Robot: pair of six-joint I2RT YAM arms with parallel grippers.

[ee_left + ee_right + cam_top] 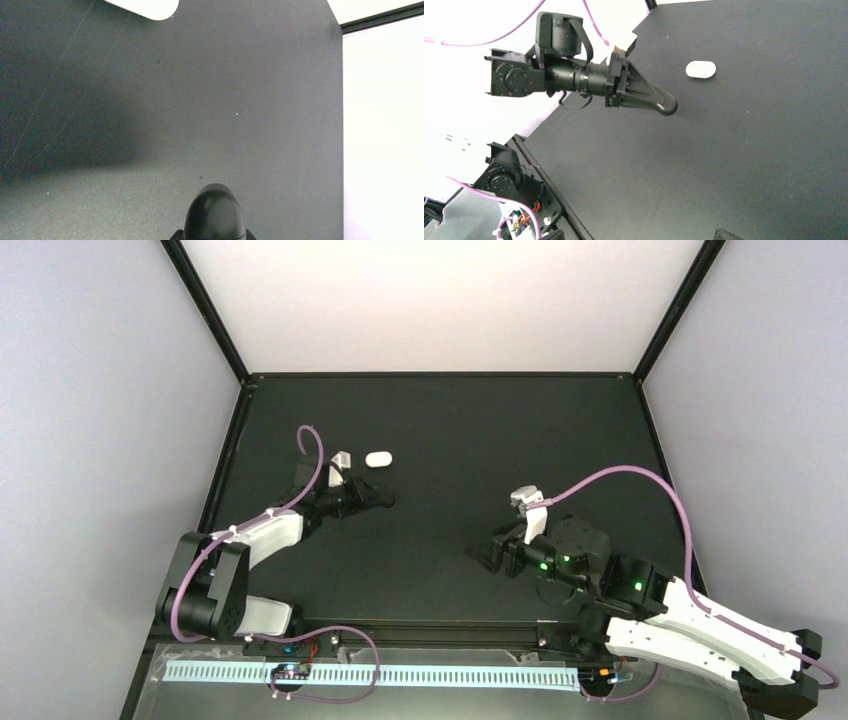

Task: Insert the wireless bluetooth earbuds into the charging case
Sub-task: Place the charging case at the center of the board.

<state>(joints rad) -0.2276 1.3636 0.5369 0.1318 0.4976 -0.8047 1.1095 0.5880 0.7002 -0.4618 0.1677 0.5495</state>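
Note:
The black case (215, 210) goes down and outward with my left gripper next for release onto the bare tabletop (112, 105) beside the white case, which lies below and slightly outward.
My left gripper (376, 497) is shut on a black pill-shaped charging case (215, 210), held low over the black table; the case's rounded end sticks out past the fingers. The right wrist view shows that gripper (663, 103) from the side with the case (669, 106) at its tip. A white pill-shaped case (378, 458) lies closed on the table just beyond it, and also shows in the left wrist view (150, 7) and the right wrist view (700, 69). My right gripper (482, 552) is open and empty near mid-table. No earbuds show in any view.
The black table (450, 430) has a raised black frame along its edges, with white walls behind and at the sides. The table's right edge (343, 125) shows in the left wrist view. A white ruler strip (370, 675) lies by the arm bases.

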